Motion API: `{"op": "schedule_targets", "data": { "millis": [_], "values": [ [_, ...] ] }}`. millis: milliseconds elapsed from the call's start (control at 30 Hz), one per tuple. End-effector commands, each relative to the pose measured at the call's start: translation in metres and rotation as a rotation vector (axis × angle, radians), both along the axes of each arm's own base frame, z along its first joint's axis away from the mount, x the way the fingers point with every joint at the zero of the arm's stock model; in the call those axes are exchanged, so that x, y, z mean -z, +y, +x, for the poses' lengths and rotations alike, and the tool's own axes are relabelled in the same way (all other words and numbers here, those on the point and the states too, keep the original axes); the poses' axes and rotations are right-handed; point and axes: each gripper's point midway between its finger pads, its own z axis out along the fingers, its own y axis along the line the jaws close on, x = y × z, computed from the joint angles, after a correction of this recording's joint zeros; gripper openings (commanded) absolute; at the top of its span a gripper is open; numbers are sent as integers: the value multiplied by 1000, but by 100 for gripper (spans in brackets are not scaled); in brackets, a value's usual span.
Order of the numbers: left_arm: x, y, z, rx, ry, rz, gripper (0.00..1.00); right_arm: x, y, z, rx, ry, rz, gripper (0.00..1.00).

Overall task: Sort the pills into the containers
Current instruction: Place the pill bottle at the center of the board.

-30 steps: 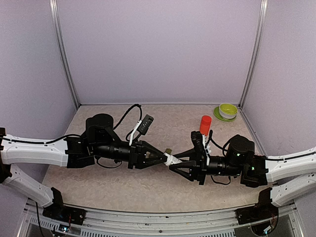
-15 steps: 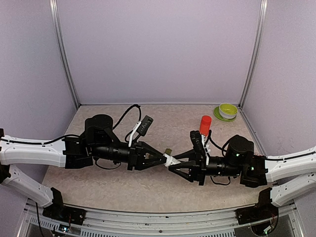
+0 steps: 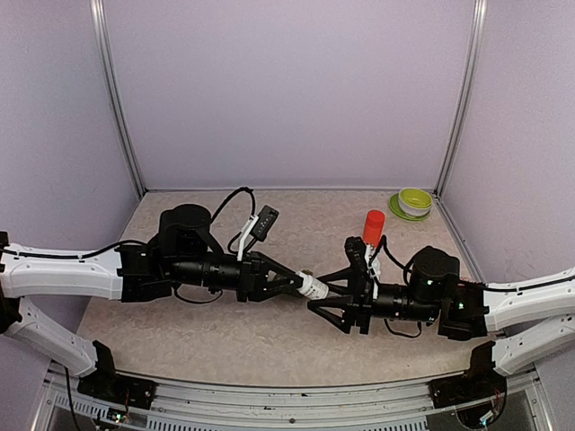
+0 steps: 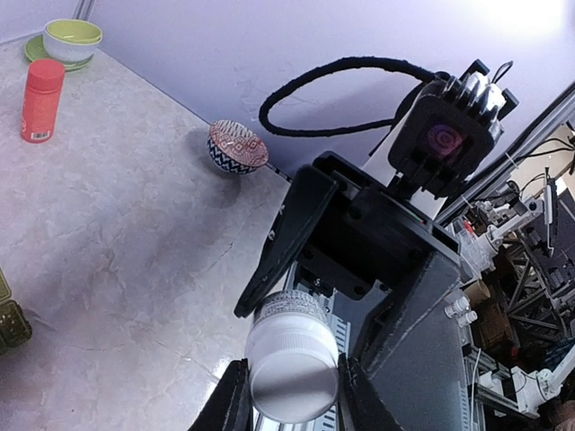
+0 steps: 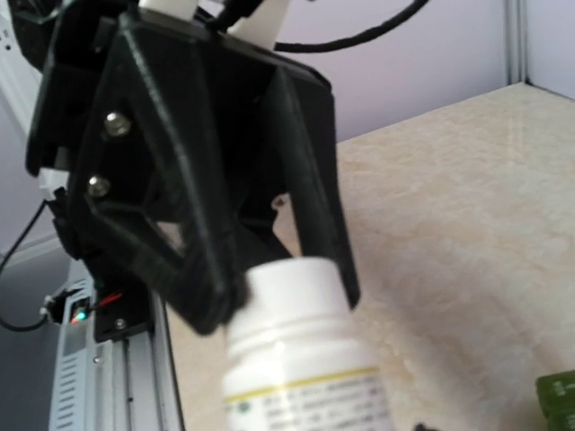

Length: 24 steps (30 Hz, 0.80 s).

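The robot next needs to swing its left gripper away and down onto the bare table below it, to the gripper's left in the top view, because the other gripper's fingers are open.
A small white bottle with a white cap (image 3: 313,287) hangs above the table's middle, between my two grippers. My left gripper (image 3: 302,285) is shut on the cap end (image 4: 293,357), with its fingers (image 4: 232,395) pressed to both sides. My right gripper (image 3: 318,294) faces it, open, its jaws spread around the labelled body (image 5: 301,395) without pinching it. Part of the dark-green containers (image 4: 9,316) shows on the table just below and behind the bottle, and a corner of the containers (image 5: 557,393) shows in the right wrist view. No loose pills show.
A red-orange bottle (image 3: 374,226) stands upright behind the right arm. A green bowl on a green plate (image 3: 414,201) sits in the back right corner. In the left wrist view a patterned bowl (image 4: 237,147) sits on the table near the wall.
My right gripper's jaws have spread apart off the bottle. The left gripper still grips the cap and has shifted slightly right with the bottle.
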Motion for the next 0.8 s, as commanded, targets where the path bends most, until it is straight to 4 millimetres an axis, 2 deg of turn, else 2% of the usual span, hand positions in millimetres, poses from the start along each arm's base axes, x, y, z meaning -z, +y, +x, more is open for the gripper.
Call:
{"op": "schedule_targets", "data": {
  "millis": [0, 33, 67, 267, 500, 767],
  "values": [
    [-4, 2, 16, -67, -23, 37, 3, -1, -7, 5, 40, -22, -4, 71],
    [-2, 4, 19, -83, -24, 49, 3, 0, -8, 6, 49, -26, -5, 89],
    [1, 6, 22, -96, -24, 64, 3, 1, -10, 7, 61, -26, -8, 99],
    [18, 26, 48, -202, 2, 139, 4, 8, -21, 21, 155, -26, -43, 100],
    [49, 65, 92, -403, 17, 281, 4, 19, -32, 32, 239, -7, -73, 100],
    [74, 98, 120, -555, 17, 407, 4, 35, -36, 33, 257, 14, -109, 100]
  ]
}}
